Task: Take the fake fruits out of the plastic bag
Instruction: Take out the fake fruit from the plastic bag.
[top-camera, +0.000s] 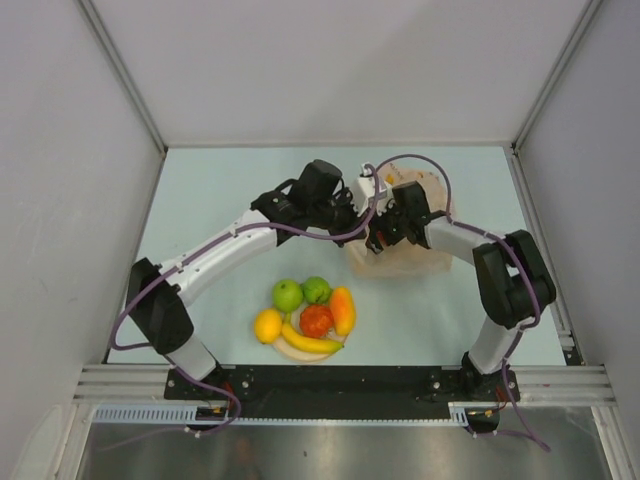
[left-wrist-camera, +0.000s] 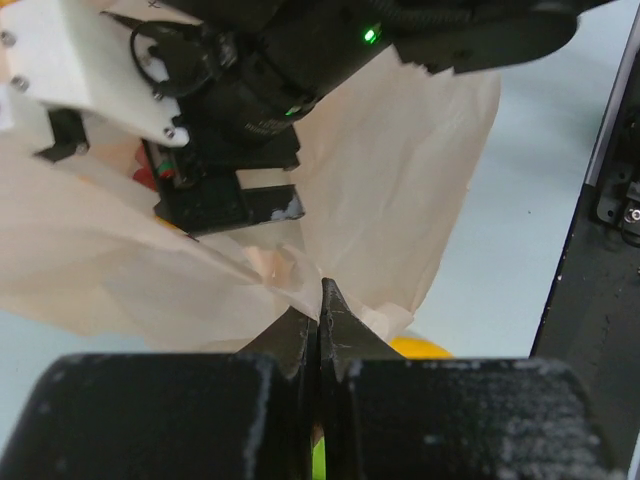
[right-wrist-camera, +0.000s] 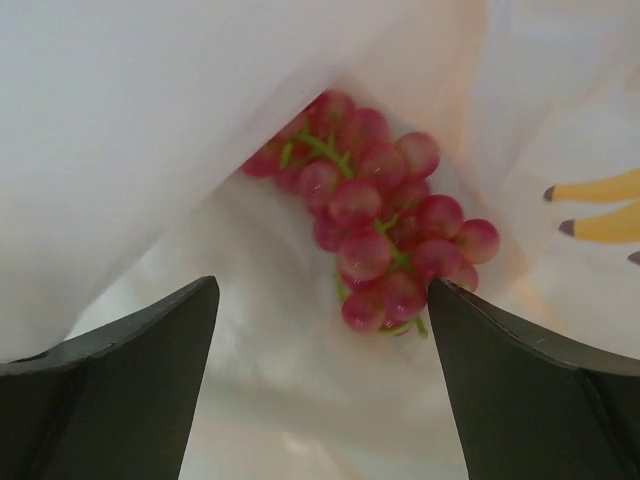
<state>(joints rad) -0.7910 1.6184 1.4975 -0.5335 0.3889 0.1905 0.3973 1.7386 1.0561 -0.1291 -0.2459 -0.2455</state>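
Observation:
My right gripper pushes deeper into the bag around the grape bunch next and closes, as the grape bunch's near end (right-wrist-camera: 386, 285) lies uncovered just beyond its open fingers.
The peach-pink plastic bag (top-camera: 400, 256) lies right of centre. My left gripper (left-wrist-camera: 321, 300) is shut on a fold of the bag's edge (left-wrist-camera: 290, 275) and holds it up. My right gripper (right-wrist-camera: 325, 290) is open inside the bag, just short of the light pinkish-red grape bunch (right-wrist-camera: 375, 225), which lies on the bag's inner film. On the beige plate (top-camera: 297, 350) lie a green apple, a green bell pepper (top-camera: 287, 294), a lemon (top-camera: 268, 325), a tomato-like piece (top-camera: 316, 320), a mango (top-camera: 343, 310) and a banana (top-camera: 310, 343).
Grey walls enclose the table on three sides. A metal rail runs along the near edge (top-camera: 340, 382). The right arm's wrist (left-wrist-camera: 240, 130) fills the bag's mouth in the left wrist view.

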